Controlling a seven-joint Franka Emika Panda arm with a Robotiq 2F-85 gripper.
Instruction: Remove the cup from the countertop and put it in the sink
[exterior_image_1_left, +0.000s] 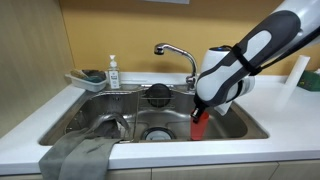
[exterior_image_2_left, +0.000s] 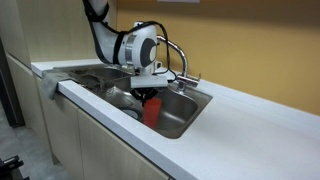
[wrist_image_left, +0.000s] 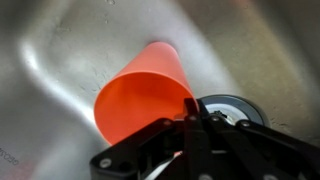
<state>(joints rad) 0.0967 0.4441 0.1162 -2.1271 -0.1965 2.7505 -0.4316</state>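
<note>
My gripper eases down slightly and releases the cup (exterior_image_1_left: 198, 126) next, its base already near the sink's steel, with the sink's bottom beside the drain close below.
The red cup (exterior_image_1_left: 198, 126) hangs inside the sink (exterior_image_1_left: 90, 115), held by its rim in my gripper (exterior_image_1_left: 199, 110). It also shows in an exterior view (exterior_image_2_left: 152, 111), low in the steel basin (exterior_image_2_left: 185, 110) below my gripper (exterior_image_2_left: 151, 93). In the wrist view the cup (wrist_image_left: 140, 95) fills the middle, open mouth toward the camera, with my gripper (wrist_image_left: 190, 108) shut on its rim. The round drain (wrist_image_left: 232, 108) lies just behind the fingers. The white countertop (exterior_image_1_left: 280, 135) surrounds the basin.
A chrome faucet (exterior_image_1_left: 175, 52) curves over the back of the basin. A clear soap bottle (exterior_image_1_left: 113, 72) and a dish tray with sponge (exterior_image_1_left: 88, 78) stand at the back corner. A grey cloth (exterior_image_1_left: 78, 155) drapes over the front edge. A black strainer (exterior_image_1_left: 159, 95) sits in the basin.
</note>
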